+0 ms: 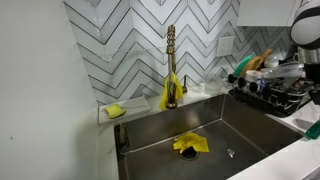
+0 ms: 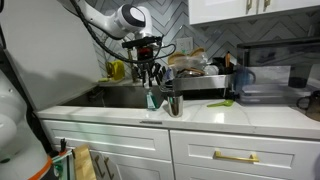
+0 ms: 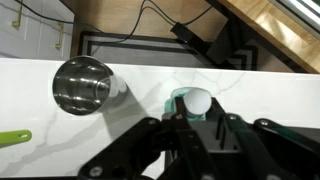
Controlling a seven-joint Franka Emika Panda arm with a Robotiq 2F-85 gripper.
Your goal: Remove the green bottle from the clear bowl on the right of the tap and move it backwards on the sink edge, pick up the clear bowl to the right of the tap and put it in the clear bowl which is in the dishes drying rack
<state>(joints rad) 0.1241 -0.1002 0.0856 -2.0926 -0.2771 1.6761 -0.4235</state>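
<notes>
I will next put the green bottle (image 3: 195, 102) in my gripper down on the free part of the white counter below, beside the shiny cup, and let go of it upright.
The green bottle (image 3: 195, 102) with a white cap is held in my gripper just above the white counter by the sink's front edge, and it also shows in an exterior view (image 2: 152, 98). My gripper (image 3: 197, 118) reaches down over it with a finger on each side, closed against its body; it shows in an exterior view (image 2: 149, 78) just above the bottle. A shiny round cup or bowl (image 3: 83, 85) stands right beside the bottle, and in an exterior view (image 2: 173, 103). I cannot make out a clear bowl around the bottle. The dish rack (image 2: 212, 82) stands behind.
The gold tap (image 1: 171, 60) has a yellow cloth (image 1: 170, 96) on it. A yellow cloth (image 1: 190, 144) lies in the sink. A yellow sponge (image 1: 115, 111) sits on the ledge. A green utensil (image 2: 222, 102) lies on the counter. The rack (image 1: 268, 92) holds several dishes.
</notes>
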